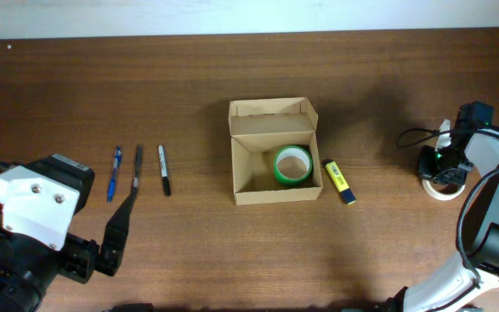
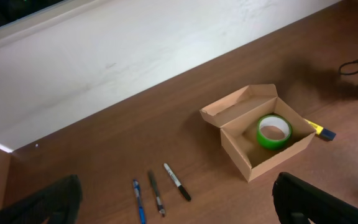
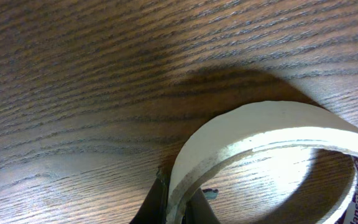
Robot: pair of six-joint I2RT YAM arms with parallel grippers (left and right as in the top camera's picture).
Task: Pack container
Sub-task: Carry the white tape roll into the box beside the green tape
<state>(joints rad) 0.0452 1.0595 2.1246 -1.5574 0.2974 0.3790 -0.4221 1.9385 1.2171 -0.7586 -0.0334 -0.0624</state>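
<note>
The white roll (image 3: 253,140) goes up, over the container and down in the right gripper next, onto the container's empty, bare bottom beside the green roll.
The tan cardboard container (image 1: 275,189) sits open at the table's middle, its flap lid folded back. A green tape roll (image 1: 292,165) lies inside it; both also show in the left wrist view, the container (image 2: 247,160) and the roll (image 2: 273,131). My right gripper (image 1: 444,169) is at the far right, shut on the wall of a white tape roll (image 3: 253,140) that rests on the table; its fingers (image 3: 180,208) pinch the roll's rim. My left gripper (image 2: 176,205) is open and empty, held above the front left of the table.
A yellow highlighter (image 1: 339,180) lies right of the container. A blue pen (image 1: 113,172), a dark pen (image 1: 136,167) and a black marker (image 1: 164,170) lie side by side left of it. A black cable (image 1: 414,134) runs by the right arm.
</note>
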